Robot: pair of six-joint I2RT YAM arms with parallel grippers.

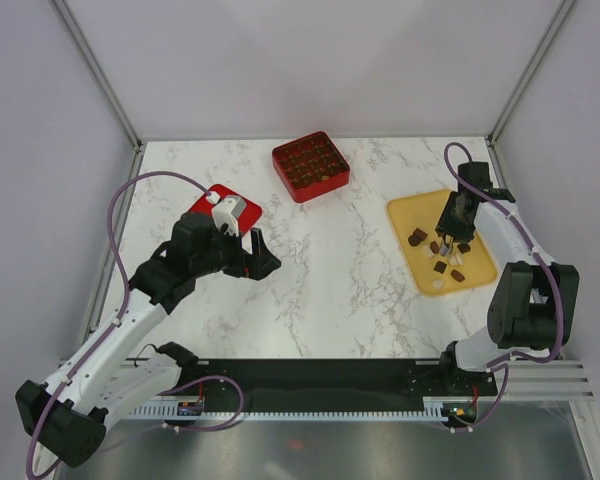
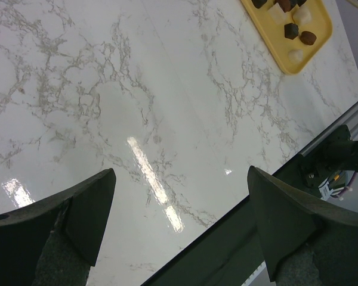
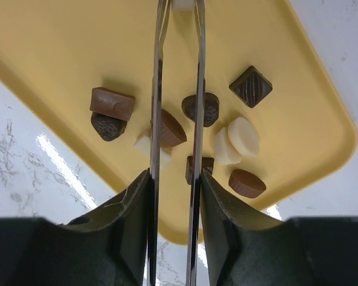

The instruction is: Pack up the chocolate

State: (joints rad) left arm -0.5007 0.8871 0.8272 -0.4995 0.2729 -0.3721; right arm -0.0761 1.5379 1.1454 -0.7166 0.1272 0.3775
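The cream piece needs to go outward and left in the top view to the red box next, over its near row, and my right gripper then needs to let it go.
Several chocolates lie on the flat yellow tray at the right: dark brown, milk brown and pale cream pieces. My right gripper stands over the tray, its long thin blades nearly together with a pale cream piece between the tips at the top edge of its wrist view. The red gridded box stands at the back centre with nearly all its cells empty. My left gripper hangs open and empty over bare marble left of centre.
A flat red lid lies at the back left, partly under my left wrist. The tray's corner also shows in the left wrist view. The black front rail runs along the near table edge.
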